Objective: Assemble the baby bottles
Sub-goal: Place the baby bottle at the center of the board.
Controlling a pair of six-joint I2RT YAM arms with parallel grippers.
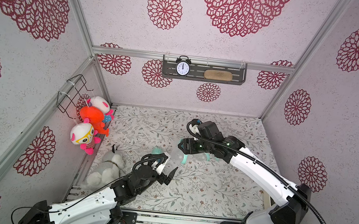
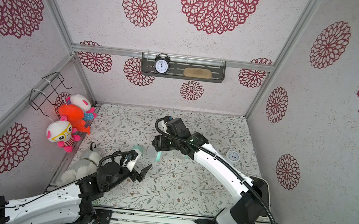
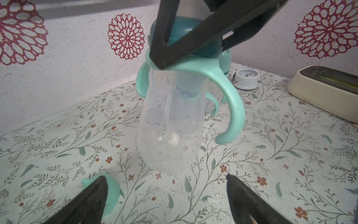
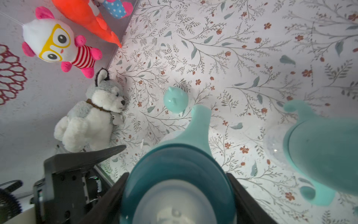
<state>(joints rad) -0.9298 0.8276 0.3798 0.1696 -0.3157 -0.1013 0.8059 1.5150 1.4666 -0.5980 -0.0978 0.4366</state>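
Next, my right gripper goes down to the bare tabletop [image 1: 175, 156] beside the mint dome cap to release the collar, as the bottle's base still hangs above the table.
My right gripper [image 4: 178, 194] is shut on the dark teal collar [image 4: 178, 170] of a baby bottle [image 3: 168, 120]. It holds the clear body with its mint two-handled ring tilted well above the table. This bottle shows in both top views [image 1: 177, 155] [image 2: 152, 154] under the right gripper [image 1: 181, 145]. My left gripper [image 3: 166, 178] stands open just in front of the bottle's base with nothing between its fingers [image 1: 173, 173]. A mint eared dome cap [image 4: 175, 99] [image 3: 114, 192] lies on the table beside the left gripper. A second, capped bottle [image 4: 321, 151] [image 1: 203, 157] stands under the right arm.
A husky plush [image 1: 109, 166] lies on the table against the left wall, with hanging plush toys [image 1: 85, 136] above it. A small white alarm clock [image 2: 232, 156] and a cream box [image 3: 325, 91] sit on the right side. A shelf [image 1: 203, 70] hangs on the back wall.
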